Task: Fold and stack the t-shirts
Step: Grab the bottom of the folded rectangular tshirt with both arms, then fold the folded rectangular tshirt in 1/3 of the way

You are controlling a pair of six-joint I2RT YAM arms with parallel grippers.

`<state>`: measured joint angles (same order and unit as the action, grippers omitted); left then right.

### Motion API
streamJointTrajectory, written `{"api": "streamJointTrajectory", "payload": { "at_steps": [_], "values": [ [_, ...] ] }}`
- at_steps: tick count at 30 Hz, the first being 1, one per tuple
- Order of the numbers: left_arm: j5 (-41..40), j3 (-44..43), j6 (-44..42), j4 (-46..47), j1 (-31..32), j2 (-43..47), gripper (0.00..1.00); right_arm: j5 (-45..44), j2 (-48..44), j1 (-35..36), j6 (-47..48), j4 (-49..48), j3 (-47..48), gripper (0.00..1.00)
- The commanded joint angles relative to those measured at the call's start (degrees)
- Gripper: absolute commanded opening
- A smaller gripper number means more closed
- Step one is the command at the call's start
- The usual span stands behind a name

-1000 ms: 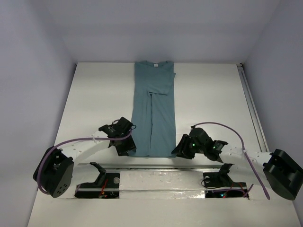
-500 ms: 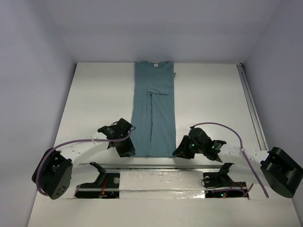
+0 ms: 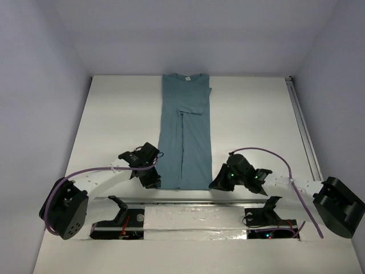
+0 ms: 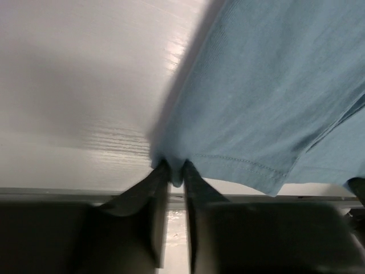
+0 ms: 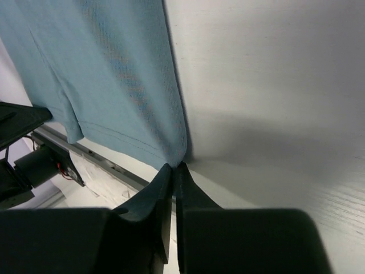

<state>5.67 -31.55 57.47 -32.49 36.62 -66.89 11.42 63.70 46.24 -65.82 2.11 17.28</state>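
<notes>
The t-shirt's hem corner in my right gripper lifts outward next, toward the t-shirt's side edge short of the collar point(image 3: 209, 112), then lowers and comes free. The folded t-shirt is still long.
The teal t-shirt point(image 3: 185, 131) lies flat as a long narrow strip, sides folded in, with its collar and white neck label point(image 3: 186, 78) at the far end. My left gripper point(image 3: 155, 184) sits at the near left hem corner. In the left wrist view the left gripper point(image 4: 175, 171) is shut, with a bunch of the t-shirt point(image 4: 268, 97) pinched between its fingertips. My right gripper point(image 3: 214, 184) is at the near right hem corner. The right wrist view shows the right gripper point(image 5: 174, 166) shut on the hem corner of the t-shirt point(image 5: 108, 74).
A metal rail point(image 3: 194, 201) runs across the table's near edge just in front of both grippers. Another rail point(image 3: 302, 131) follows the right edge. Two black arm mounts point(image 3: 120, 214) point(image 3: 265, 214) stand at the front. Grey walls close in the left, back and right sides.
Both grippers have closed onto the shirt's near hem corners. The arms have hardly shifted and the shirt lies as before.
</notes>
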Motion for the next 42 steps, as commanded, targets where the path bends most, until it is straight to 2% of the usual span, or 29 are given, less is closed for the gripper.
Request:
{"api": "streamJointTrajectory", "payload": {
  "at_steps": [1, 2, 3, 6, 11, 13, 16, 19, 22, 25, 27, 28, 31, 35, 42],
  "values": [
    [-0.7, -1.3, -0.2, -0.6, -0.1, 0.0, 0.09, 0.3, -0.2, 0.6, 1.0, -1.2, 1.9, 0.05],
    [-1.0, -1.5, -0.5, -0.6, -0.1, -0.3, 0.01, 0.4, -0.2, 0.6, 1.2, -1.0, 2.1, 0.02],
    [-1.2, -1.8, -1.5, -0.7, -0.1, -0.4, 0.00, 0.4, -0.9, 0.6, 1.4, 0.3, 2.5, 0.00],
    [-1.9, -4.2, -2.5, -2.6, 1.9, 0.4, 0.00, 0.7, -4.0, 0.6, 1.7, 3.6, 2.8, 0.00],
    [-4.3, -11.8, -0.6, -10.7, 7.9, 5.0, 0.00, -0.2, -15.2, 1.1, 2.9, 20.3, 5.8, 0.00],
    [-4.5, -14.7, -0.1, -12.2, 7.9, 5.9, 0.00, -1.1, -18.7, 1.1, 4.6, 27.4, 9.9, 0.00],
    [-8.4, -20.7, -0.8, -13.7, 7.9, 5.6, 0.00, -5.2, -18.7, 1.1, 7.4, 34.1, 17.1, 0.00],
    [-12.8, -27.8, -4.0, -14.2, 7.9, 2.0, 0.00, -9.7, -14.2, 1.1, 11.1, 35.8, 22.1, 0.00],
    [-15.5, -33.0, -8.4, -13.8, 4.3, -1.9, 0.00, -13.3, -7.5, -3.5, 17.3, 35.1, 28.2, 0.00],
    [-16.3, -35.6, -12.8, -10.8, -1.8, -3.8, 0.00, -12.4, -2.7, -11.0, 24.0, 30.7, 32.5, 0.00],
    [-15.9, -36.8, -15.7, -6.6, -5.0, -7.2, 0.00, -10.2, 5.4, -15.5, 28.2, 28.3, 38.0, 0.00],
    [-16.4, -37.4, -16.6, -6.5, -5.1, -7.2, 0.00, -10.2, 5.5, -15.6, 29.4, 27.6, 38.0, 0.00],
    [-18.0, -40.3, -18.2, -4.4, -5.6, -12.6, 0.00, -9.1, 13.8, -19.0, 32.8, 25.8, 44.1, 0.00],
    [-17.9, -41.6, -19.4, 1.9, -8.8, -18.3, 0.00, -7.6, 21.9, -22.8, 34.9, 22.9, 50.2, 0.00],
    [-17.7, -52.7, -23.3, 6.2, -11.7, -30.4, 0.00, -3.2, 34.7, -27.7, 37.6, 20.4, 60.0, 0.00]
  ]
}}
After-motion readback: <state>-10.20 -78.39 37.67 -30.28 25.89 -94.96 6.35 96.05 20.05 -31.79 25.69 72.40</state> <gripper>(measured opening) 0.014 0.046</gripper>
